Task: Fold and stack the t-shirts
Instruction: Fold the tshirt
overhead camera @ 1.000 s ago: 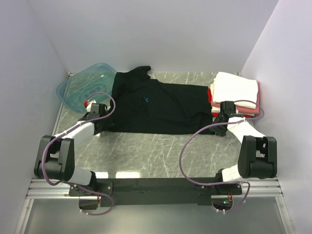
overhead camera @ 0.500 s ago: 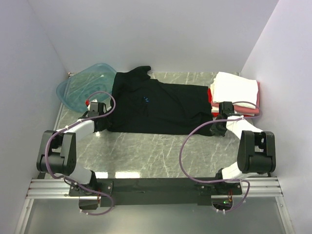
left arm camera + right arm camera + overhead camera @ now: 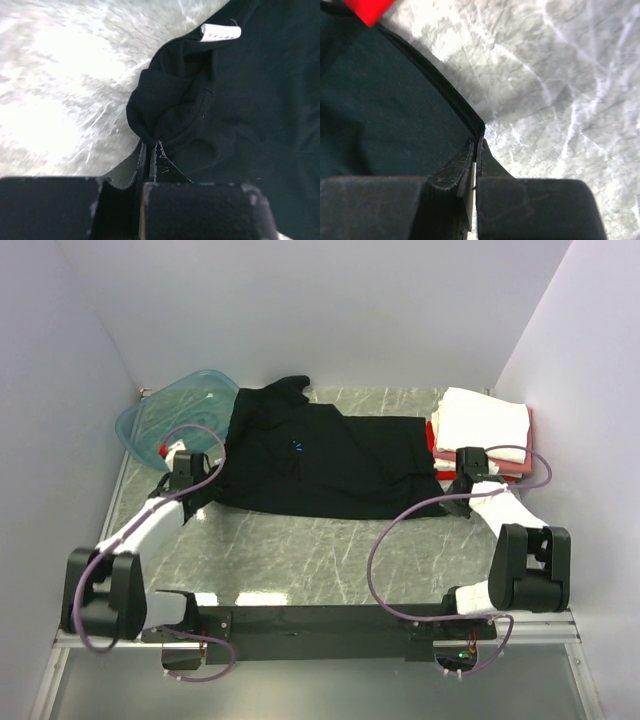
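I need to move my left gripper back toward its base next and let go of the black shirt's edge over bare tabletop, because the sleeve lies against the teal tub.
The large black t-shirt lies spread across the table, its small blue chest mark facing up. My left gripper is at the shirt's near left corner. In the left wrist view it is shut on a bunched fold of the black cloth, below a white label. My right gripper is at the near right corner. In the right wrist view it is shut on the shirt's hem corner. Folded t-shirts are stacked at the right, white over pink and red.
A translucent teal plastic tub sits at the back left, against the black shirt's sleeve. Grey walls close in the left, back and right sides. Marbled tabletop shows between the shirt and the arm bases. A red cloth corner shows in the right wrist view.
Both grippers have closed on the black shirt's near corners. The left arm has swung outward and its gripper moved left; the right gripper shifted slightly right.
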You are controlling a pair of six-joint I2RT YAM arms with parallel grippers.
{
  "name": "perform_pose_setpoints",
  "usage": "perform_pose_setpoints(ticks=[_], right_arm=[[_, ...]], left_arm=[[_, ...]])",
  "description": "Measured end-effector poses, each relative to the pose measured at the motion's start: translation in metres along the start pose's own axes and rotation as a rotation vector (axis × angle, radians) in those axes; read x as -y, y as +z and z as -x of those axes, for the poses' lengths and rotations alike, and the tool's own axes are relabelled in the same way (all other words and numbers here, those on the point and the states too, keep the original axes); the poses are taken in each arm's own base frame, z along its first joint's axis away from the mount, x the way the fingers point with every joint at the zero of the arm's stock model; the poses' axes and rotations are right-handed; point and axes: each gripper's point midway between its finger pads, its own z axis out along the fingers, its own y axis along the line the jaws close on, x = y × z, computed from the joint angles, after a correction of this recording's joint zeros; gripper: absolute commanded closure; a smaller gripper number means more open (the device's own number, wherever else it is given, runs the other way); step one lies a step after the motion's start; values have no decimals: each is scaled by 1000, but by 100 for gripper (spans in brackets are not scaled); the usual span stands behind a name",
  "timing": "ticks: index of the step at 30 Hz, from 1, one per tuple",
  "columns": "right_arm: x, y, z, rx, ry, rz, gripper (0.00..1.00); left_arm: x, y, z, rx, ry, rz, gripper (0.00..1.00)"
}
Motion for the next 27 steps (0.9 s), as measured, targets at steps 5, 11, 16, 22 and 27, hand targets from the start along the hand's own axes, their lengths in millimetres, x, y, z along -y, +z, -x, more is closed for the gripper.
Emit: perform_pose_setpoints(ticks=[5,11,16,22,27], right_arm=[[1,-11,9,45,23,18,100],[3,-27,12,91,43,45,100],[4,-42,11,127,63,78,100],[9,-66,9,186,112,122,100],[12,-85,9,229,152,153,100]], left_arm=[[-13,-27,6,84,-74,6,99],[-29,-61,9,173,-176,-3,99],[-36,-85,6,219,-266,-47,99],[-34,-107,-3,230,-327,-99,99],[-30,-121,-12,213,-336,-111,99]])
